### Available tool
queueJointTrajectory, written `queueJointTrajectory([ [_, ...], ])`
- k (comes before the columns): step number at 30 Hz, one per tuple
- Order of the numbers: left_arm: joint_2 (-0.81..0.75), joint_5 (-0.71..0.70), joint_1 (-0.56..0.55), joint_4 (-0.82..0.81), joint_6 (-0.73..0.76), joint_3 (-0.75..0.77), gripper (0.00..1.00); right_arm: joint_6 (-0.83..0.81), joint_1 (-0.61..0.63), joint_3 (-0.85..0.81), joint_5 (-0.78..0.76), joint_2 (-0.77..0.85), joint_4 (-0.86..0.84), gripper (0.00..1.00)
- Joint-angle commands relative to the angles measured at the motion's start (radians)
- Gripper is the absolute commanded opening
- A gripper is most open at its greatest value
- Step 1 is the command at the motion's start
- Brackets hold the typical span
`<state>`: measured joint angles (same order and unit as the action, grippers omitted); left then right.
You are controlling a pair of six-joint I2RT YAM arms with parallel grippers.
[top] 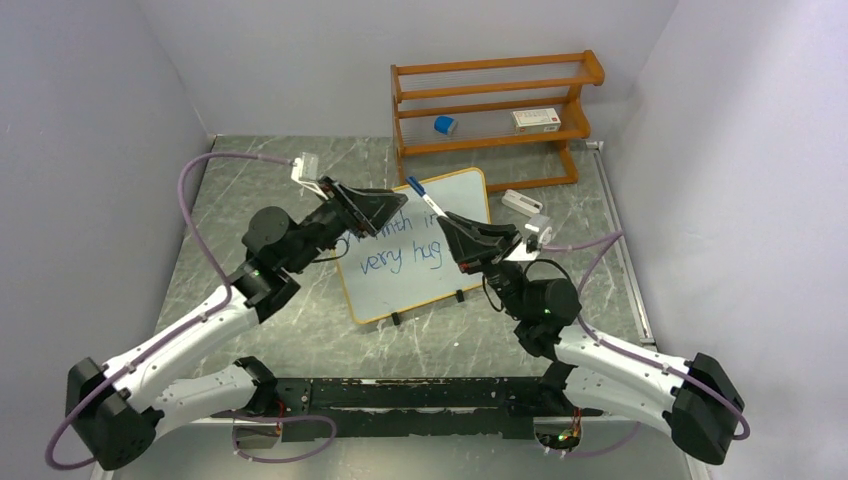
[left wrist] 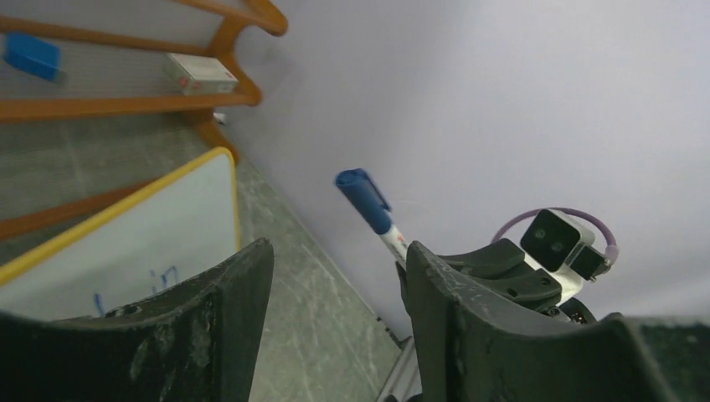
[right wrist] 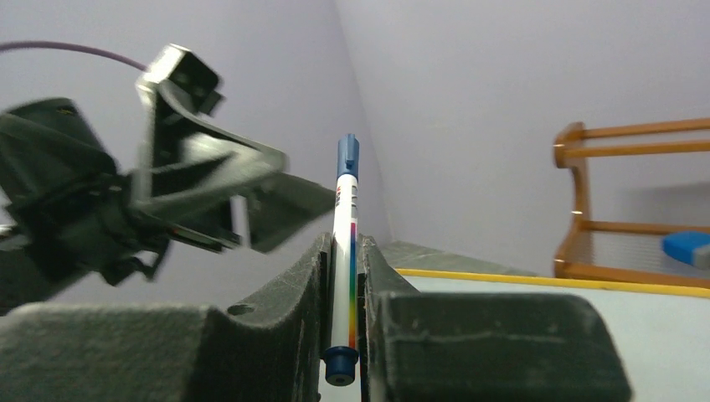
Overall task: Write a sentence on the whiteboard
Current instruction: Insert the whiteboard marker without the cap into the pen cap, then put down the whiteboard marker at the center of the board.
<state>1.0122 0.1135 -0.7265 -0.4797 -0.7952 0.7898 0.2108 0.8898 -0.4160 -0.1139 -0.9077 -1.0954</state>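
My right gripper swings to the right in the top view and down next to free the marker (top: 420,193) on the tabletop beside the board, since it is capped.
The whiteboard (top: 400,292) lies tilted on the table between the arms. The sentence (top: 400,252) is in blue, in two lines; the lower reads "very hug", and my left gripper hides the start of the upper. My left gripper (top: 388,213) hangs over the board's top left, open and empty (left wrist: 339,251). My right gripper (top: 447,224) is shut on a white marker (top: 420,193) with a blue cap, held over the board's right part and pointing up and away. The marker (right wrist: 347,188) stands upright between the right fingers (right wrist: 310,276). It also shows in the left wrist view (left wrist: 370,207).
An orange wooden shelf rack (top: 490,108) stands at the back with a blue block (top: 445,125) and a white box (top: 536,120) on it. A small white object (top: 522,202) lies right of the board. Grey walls close the left, back and right.
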Motion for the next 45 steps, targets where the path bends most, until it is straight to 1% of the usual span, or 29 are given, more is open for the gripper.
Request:
queueJointTrajectory([
  [1, -0.094, -0.055, 0.025, 0.222, 0.145, 0.115, 0.64, -0.086, -0.022, -0.021, -0.132, 0.049, 0.113, 0.0],
  [5, -0.13, -0.158, 0.036, 0.418, 0.259, 0.184, 0.68, -0.119, -0.053, -0.03, -0.257, 0.077, 0.256, 0.0],
  [9, -0.139, -0.316, 0.041, 0.637, 0.367, 0.259, 0.72, -0.123, -0.096, -0.022, -0.366, 0.105, 0.388, 0.0],
  [11, -0.139, -0.394, 0.047, 0.715, 0.407, 0.286, 0.74, -0.111, -0.134, -0.016, -0.398, 0.117, 0.448, 0.0],
  [15, -0.156, -0.554, 0.06, 0.799, 0.463, 0.288, 0.78, -0.043, -0.25, 0.005, -0.405, 0.136, 0.555, 0.0],
  [19, -0.206, -0.644, 0.088, 0.809, 0.492, 0.236, 0.83, 0.02, -0.385, 0.03, -0.4, 0.162, 0.628, 0.0],
  [23, -0.222, -0.674, 0.135, 0.832, 0.501, 0.208, 0.85, 0.146, -0.54, 0.048, -0.324, 0.161, 0.735, 0.0],
  [27, -0.243, -0.682, 0.203, 0.841, 0.518, 0.177, 0.88, 0.241, -0.628, 0.076, -0.272, 0.142, 0.804, 0.0],
  [30, -0.26, -0.674, 0.272, 0.851, 0.524, 0.147, 0.88, 0.276, -0.663, 0.094, -0.232, 0.114, 0.837, 0.0],
  [34, -0.294, -0.645, 0.331, 0.841, 0.534, 0.09, 0.89, 0.31, -0.689, 0.122, -0.183, 0.069, 0.85, 0.0],
  [39, -0.381, -0.648, 0.34, 0.826, 0.554, 0.047, 0.91, 0.368, -0.705, 0.157, -0.17, 0.007, 0.84, 0.0],
  [45, -0.474, -0.603, 0.34, 0.883, 0.546, 0.053, 0.96, 0.444, -0.732, 0.144, -0.181, -0.072, 0.882, 0.01],
])
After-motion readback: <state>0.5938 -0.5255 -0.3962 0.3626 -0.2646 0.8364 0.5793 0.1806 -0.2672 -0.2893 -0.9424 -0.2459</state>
